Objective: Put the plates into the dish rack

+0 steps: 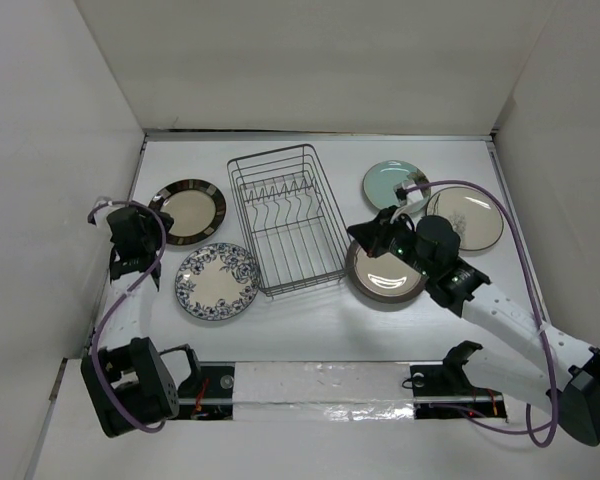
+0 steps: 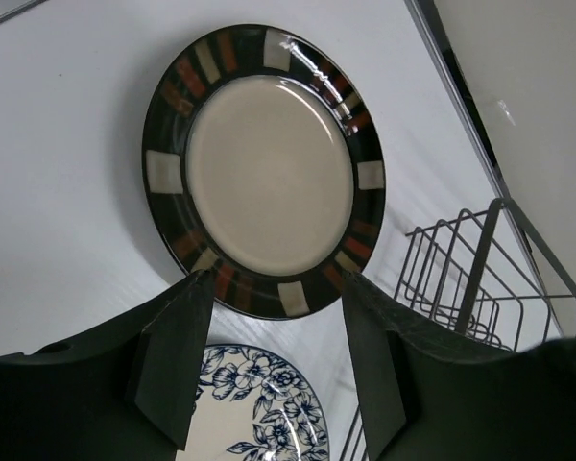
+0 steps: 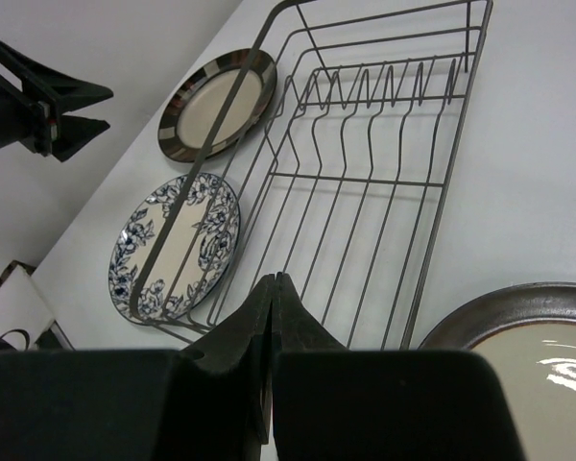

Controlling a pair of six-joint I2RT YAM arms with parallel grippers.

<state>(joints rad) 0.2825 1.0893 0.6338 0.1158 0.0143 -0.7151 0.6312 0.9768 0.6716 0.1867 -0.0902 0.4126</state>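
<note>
The brown-rimmed plate lies below. The left gripper moves down next and closes on the plate's rim away from the rack, where bare tabletop leaves room.
The dish rack stands mid-table, its tines holding nothing. Left of it lie the brown-rimmed cream plate and the blue floral plate. My left gripper hovers by the brown-rimmed plate's near-left edge, open and holding nothing; its wrist view shows that plate beyond the gripper and the floral plate below. Right of the rack lie the dark brown plate, the teal plate and the cream branch plate. My right gripper is shut and holds nothing above the dark plate, pointing at the rack.
White walls enclose the table on three sides. Purple cables loop along both arms. A taped rail runs along the near edge between the arm bases. The rack's corner stands just right of my left fingers.
</note>
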